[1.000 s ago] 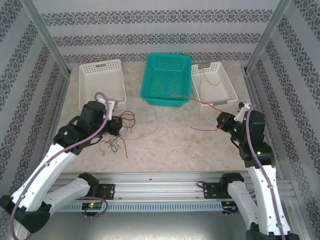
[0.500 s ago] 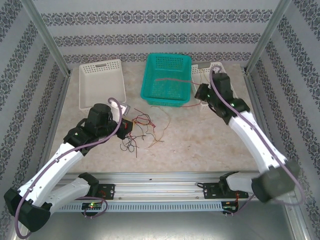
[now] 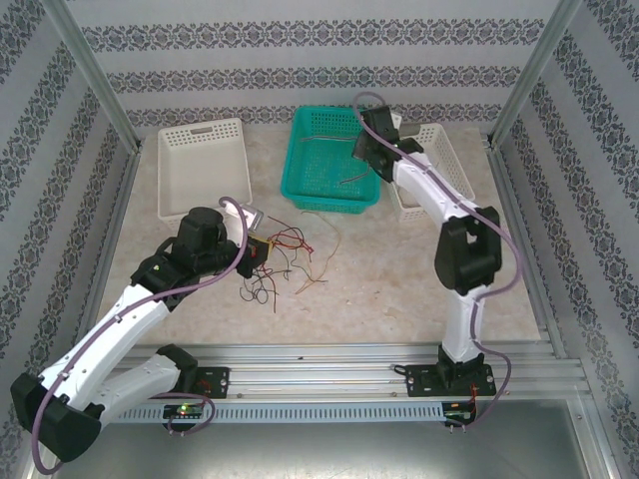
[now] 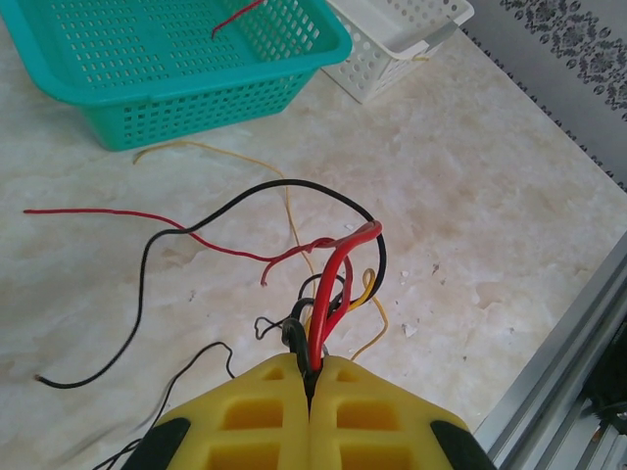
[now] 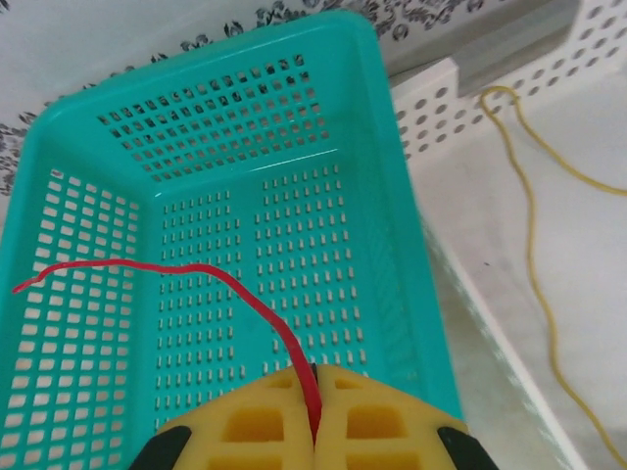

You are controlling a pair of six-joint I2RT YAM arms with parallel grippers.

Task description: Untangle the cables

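My right gripper moves down, away from the white basket toward the teal basket's bottom below it next, to free the red cable (image 5: 230, 284) curving over there.
The tangle of thin red, black and yellow cables (image 3: 288, 261) lies on the marble table in front of the teal basket (image 3: 329, 200). My left gripper (image 3: 262, 249) sits at its left edge, shut on a bundle of red and black strands (image 4: 338, 279) that rise from the yellow fingertips (image 4: 284, 377). Loose black and red ends trail off to the left. My right gripper (image 3: 362, 158) hovers over the teal basket (image 5: 392, 147), shut on a single red cable (image 5: 230, 284) that curves left across the basket's floor.
To the right of the teal basket stands a white basket (image 3: 451, 170) with a yellow cable (image 5: 534, 225) inside. Another white basket (image 3: 200, 165) stands at the back left. Patterned walls and metal posts close in both sides.
My right arm has swung from the table's right side up and left over the teal basket, carrying the red cable free. My left gripper has shifted right with the bundle.
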